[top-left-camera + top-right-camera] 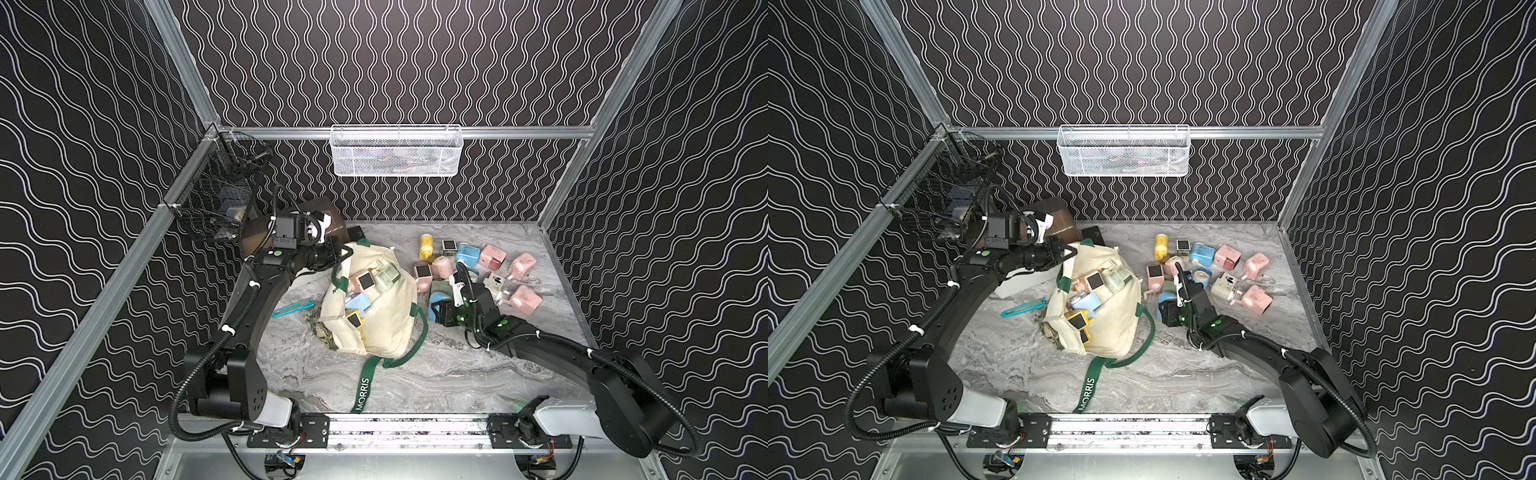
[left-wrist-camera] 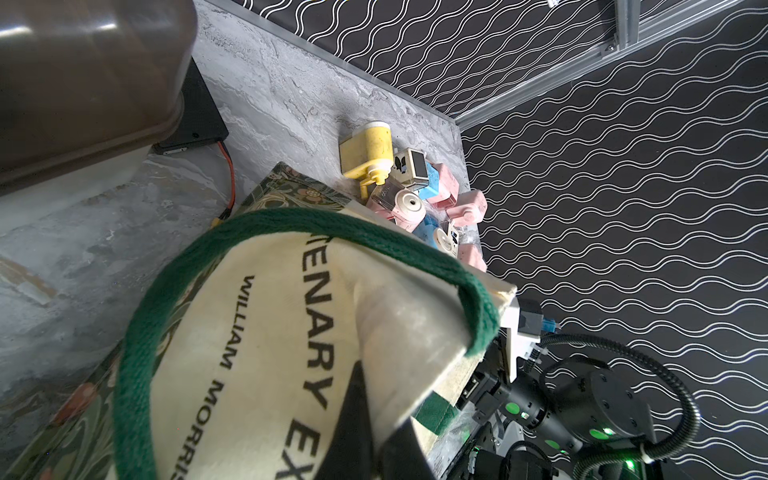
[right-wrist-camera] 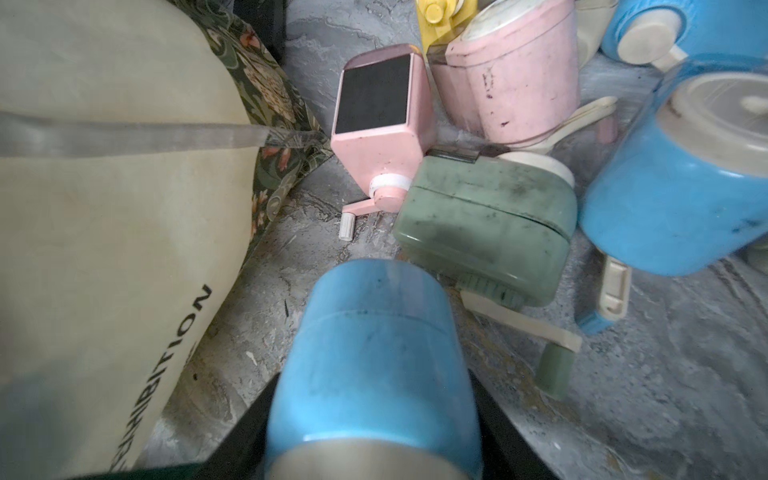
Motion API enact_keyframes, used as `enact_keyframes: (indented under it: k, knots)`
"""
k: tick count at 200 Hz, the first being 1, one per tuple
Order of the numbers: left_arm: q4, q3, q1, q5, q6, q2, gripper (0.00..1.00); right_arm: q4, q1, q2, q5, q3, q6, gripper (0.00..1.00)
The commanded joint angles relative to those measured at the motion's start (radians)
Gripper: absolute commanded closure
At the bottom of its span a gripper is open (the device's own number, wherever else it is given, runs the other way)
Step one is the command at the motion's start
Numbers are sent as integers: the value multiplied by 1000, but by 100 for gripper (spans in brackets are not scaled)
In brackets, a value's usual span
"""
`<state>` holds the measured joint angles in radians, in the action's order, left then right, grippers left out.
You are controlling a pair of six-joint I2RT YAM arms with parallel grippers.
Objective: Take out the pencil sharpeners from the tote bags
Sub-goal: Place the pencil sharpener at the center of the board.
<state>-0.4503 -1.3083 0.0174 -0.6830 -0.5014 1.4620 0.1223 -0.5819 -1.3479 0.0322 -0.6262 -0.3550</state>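
Next, my right gripper moves down and toward the bag (image 1: 386, 328), onto the table's bare part beside the green sharpener, and releases there, since sharpeners crowd the table beyond.
The cream tote bag (image 1: 386, 328) (image 1: 1106, 332) lies mid-table with its mouth open. Several pencil sharpeners show inside it, among them a pink one (image 1: 360, 282), a blue one (image 1: 357, 304) and a yellow one (image 1: 355, 322). My left gripper (image 1: 347, 249) (image 2: 374, 419) is shut on the bag's canvas rim at the far side, holding it up. To the bag's right, my right gripper (image 1: 436, 309) (image 3: 374, 415) is shut on a blue pencil sharpener (image 3: 374, 332) (image 1: 1165, 298), low over the table. A green sharpener (image 3: 486, 224) lies just beyond it, beside several others in a pile (image 1: 478, 266).
A teal strip tool (image 1: 293, 307) lies left of the bag. A white box (image 1: 1025, 279) with a brown lid (image 2: 83, 83) and a flat black device (image 1: 355, 232) sit at the back left. A black wire basket (image 1: 216, 195) and a white mesh basket (image 1: 395, 151) hang on the walls.
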Motion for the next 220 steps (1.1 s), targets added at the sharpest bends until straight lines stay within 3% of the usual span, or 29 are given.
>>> enact_keyframes:
  k: [1, 70, 127, 162, 181, 220]
  knots:
    - [71, -4, -2, -36, 3, -8, 100, 88, -1, -28, -20, -3, 21, 56]
    - [64, -6, 3, -27, 11, -13, 100, 257, -3, -191, -31, -11, 53, 55]
    - [59, -10, 3, -24, 14, -9, 100, 535, -4, -328, 55, 16, 118, 49]
    - [59, -13, 1, -27, 12, -6, 100, 537, -4, -335, 28, 16, 130, 39]
    - [62, -6, 2, -25, 12, -12, 100, 540, -3, -318, 15, 25, 128, 27]
    - [61, -7, 3, -27, 14, -12, 100, 547, -6, -236, 20, 63, 119, 12]
